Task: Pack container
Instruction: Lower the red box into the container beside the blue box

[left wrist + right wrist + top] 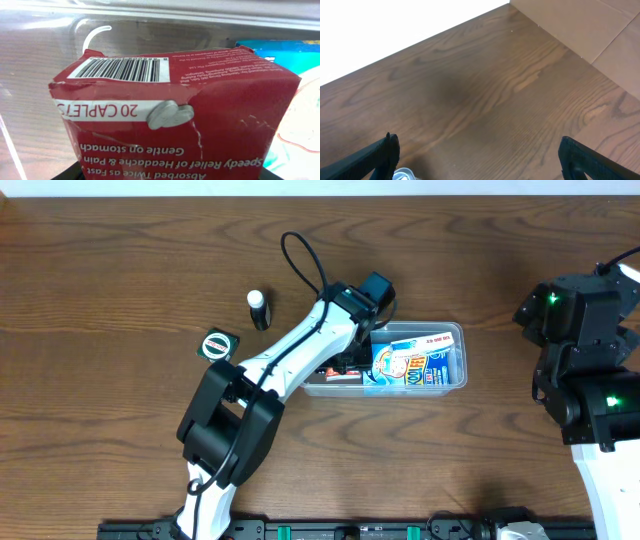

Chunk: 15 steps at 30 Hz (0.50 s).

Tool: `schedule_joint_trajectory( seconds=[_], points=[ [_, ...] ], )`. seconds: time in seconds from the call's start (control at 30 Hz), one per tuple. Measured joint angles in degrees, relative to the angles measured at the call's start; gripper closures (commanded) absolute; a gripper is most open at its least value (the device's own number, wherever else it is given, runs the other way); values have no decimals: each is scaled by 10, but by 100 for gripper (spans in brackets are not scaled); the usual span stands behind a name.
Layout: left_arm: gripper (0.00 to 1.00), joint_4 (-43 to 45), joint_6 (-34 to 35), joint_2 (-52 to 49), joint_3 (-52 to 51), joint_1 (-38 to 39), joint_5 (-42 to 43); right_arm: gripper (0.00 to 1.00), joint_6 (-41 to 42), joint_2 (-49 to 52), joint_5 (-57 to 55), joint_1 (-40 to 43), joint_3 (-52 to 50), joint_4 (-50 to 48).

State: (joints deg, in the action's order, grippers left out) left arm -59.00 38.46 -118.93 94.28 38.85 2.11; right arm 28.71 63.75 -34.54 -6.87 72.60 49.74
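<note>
My left gripper lowers the red caplet box onto the tub's free bottom beside the blue packet (410,365) next and releases it there.
The container (456,331), a clear shallow tub, lies at the table's middle. A blue printed packet (410,365) lies flat in its right part. My left gripper (350,362) reaches down into its left end, shut on a red caplet box (175,115) with a barcode on top. The box (341,377) fills the left wrist view, with the tub's clear wall (150,25) behind it and the blue packet (280,47) to the right. My right gripper (480,157) stands open over bare wood, far right of the tub, with nothing between its fingers (382,155).
A small black bottle with a white cap (259,309) stands left of the tub. A green round-faced square item (217,345) lies nearer the front left. The right arm's body (585,370) fills the right edge. A brown cardboard sheet (580,25) lies beyond the right gripper.
</note>
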Motion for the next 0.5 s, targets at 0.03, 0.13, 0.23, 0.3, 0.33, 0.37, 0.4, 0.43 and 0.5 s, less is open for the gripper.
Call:
schedule_joint_trajectory(
  seconds=[0.03, 0.13, 0.23, 0.3, 0.33, 0.37, 0.4, 0.43, 0.5],
  points=[
    [43, 1, -2, 0, 0, 0, 0, 1, 0, 0, 0, 0, 0, 0],
    [43, 2, -9, 0, 0, 0, 0, 1, 0, 0, 0, 0, 0, 0],
    [43, 6, -10, 0, -1, 0, 0, 1, 0, 0, 0, 0, 0, 0],
    [43, 12, -10, 0, -2, 0, 0, 1, 0, 0, 0, 0, 0, 0],
    [43, 16, -10, 0, -4, 0, 0, 1, 0, 0, 0, 0, 0, 0],
    [43, 20, -10, 0, -8, 0, 0, 1, 0, 0, 0, 0, 0, 0],
    [43, 22, -10, 0, -13, 0, 0, 1, 0, 0, 0, 0, 0, 0],
    [43, 28, -10, 0, -21, 0, 0, 1, 0, 0, 0, 0, 0, 0],
    [43, 34, -10, 0, -36, 0, 0, 1, 0, 0, 0, 0, 0, 0]
  ],
)
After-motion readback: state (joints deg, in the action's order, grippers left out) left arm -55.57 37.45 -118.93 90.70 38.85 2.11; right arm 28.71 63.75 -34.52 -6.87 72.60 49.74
